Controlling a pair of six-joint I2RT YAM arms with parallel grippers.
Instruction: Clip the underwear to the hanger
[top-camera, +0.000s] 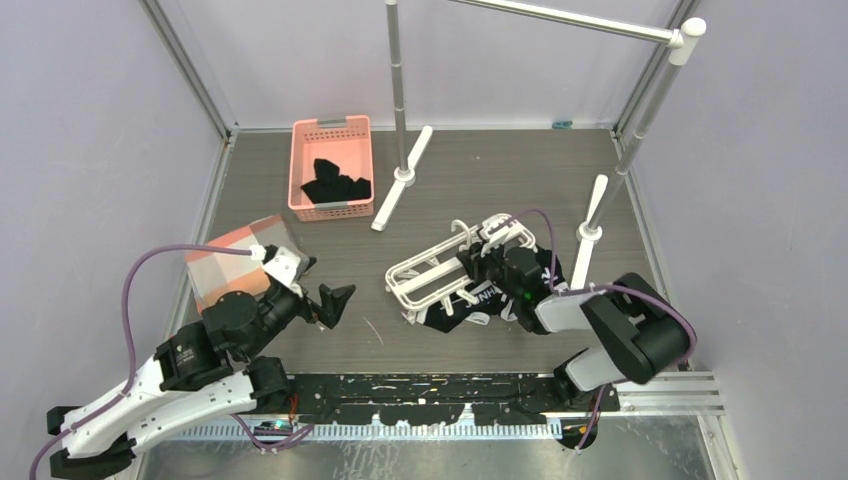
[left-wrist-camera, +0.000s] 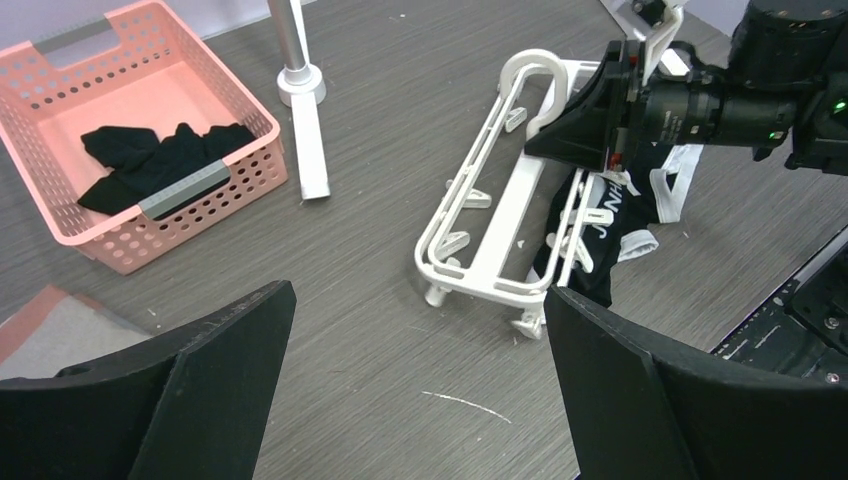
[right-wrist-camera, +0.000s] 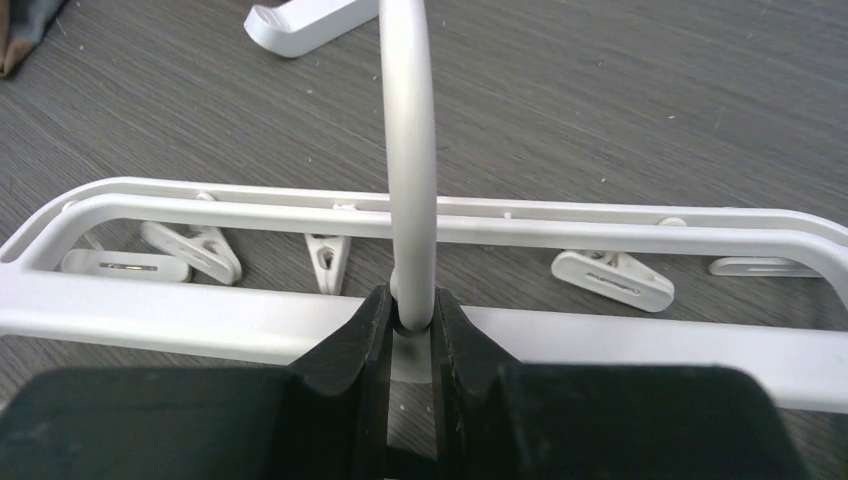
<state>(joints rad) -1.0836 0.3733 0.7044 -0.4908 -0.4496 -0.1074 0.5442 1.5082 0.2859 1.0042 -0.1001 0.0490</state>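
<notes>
I will lift my right gripper up and outward to release the hook over the stand's top bar, since that bar is above and outward of the gripper.
The white hanger lies flat on the table at centre right, on top of the black underwear. The underwear's white waistband lettering shows in the left wrist view beside the hanger frame. My right gripper is shut on the base of the hanger's hook, its jaws pinching the stem where it meets the frame. Several clips hang from the frame rails. My left gripper is open and empty, left of the hanger, above bare table.
A pink basket holding plain black garments stands at the back left. The grey metal rail stand has feet behind the hanger and at its right. A pink and grey folded item lies by my left arm.
</notes>
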